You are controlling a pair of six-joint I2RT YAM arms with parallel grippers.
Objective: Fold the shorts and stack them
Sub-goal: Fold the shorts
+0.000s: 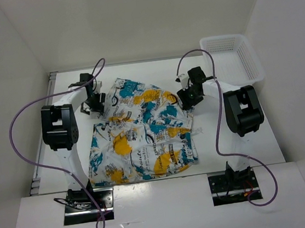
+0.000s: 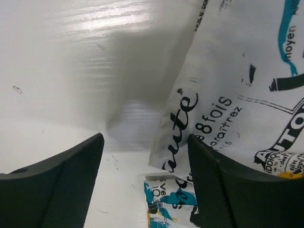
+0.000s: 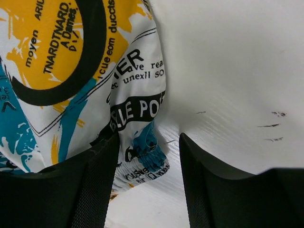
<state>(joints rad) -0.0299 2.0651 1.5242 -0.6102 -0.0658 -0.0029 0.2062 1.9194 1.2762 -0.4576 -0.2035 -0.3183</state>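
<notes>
The right gripper nudges slightly onto the shorts next and closes on their hem facing the basket, because that hem already lies between its open fingers.
The shorts lie on the white table, white with teal, yellow-orange and black print, the far part folded back over the near part. My left gripper is open at their far left edge; in the left wrist view the fabric's corner lies between its fingers, nearer the right one. My right gripper is open at the far right edge; in the right wrist view the hem hangs between its fingers, against the left one.
A white mesh basket stands at the table's far right corner. White walls close in the table on three sides. Purple cables loop over both arms.
</notes>
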